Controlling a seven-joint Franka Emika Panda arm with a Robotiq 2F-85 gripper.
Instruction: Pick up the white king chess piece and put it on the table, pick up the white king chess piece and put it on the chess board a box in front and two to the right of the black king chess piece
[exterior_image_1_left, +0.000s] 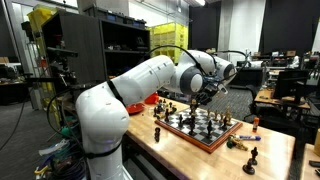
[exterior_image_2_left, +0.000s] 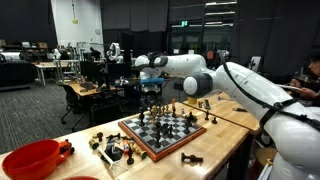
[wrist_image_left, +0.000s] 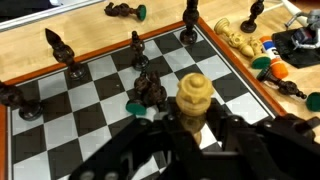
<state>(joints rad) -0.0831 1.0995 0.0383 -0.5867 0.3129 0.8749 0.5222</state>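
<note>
My gripper should move slightly left in the wrist view, toward the tipped dark piece (exterior_image_1_left: 204, 126), and open there next, as the king hangs low over the board.
In the wrist view my gripper (wrist_image_left: 192, 128) is shut on the white king (wrist_image_left: 192, 92), a cream piece upright between the fingers, over the chess board (wrist_image_left: 100, 48) near its right side. A dark piece (wrist_image_left: 148, 92) lies tipped over just left of the king. In both exterior views the gripper (exterior_image_1_left: 203, 97) (exterior_image_2_left: 150, 98) hangs low over the board (exterior_image_1_left: 196, 142) (exterior_image_2_left: 150, 153), which rests on the light-wood table (exterior_image_1_left: 272, 160) (exterior_image_2_left: 222, 140). I cannot tell which dark piece is the black king.
Dark pieces stand on the board's far squares (wrist_image_left: 60, 48) (wrist_image_left: 137, 45) (wrist_image_left: 190, 20). Pale and dark pieces lie off the board on the table (wrist_image_left: 235, 38) (exterior_image_1_left: 250, 155) (exterior_image_2_left: 190, 158). A red bowl (exterior_image_2_left: 30, 160) sits at the table's end.
</note>
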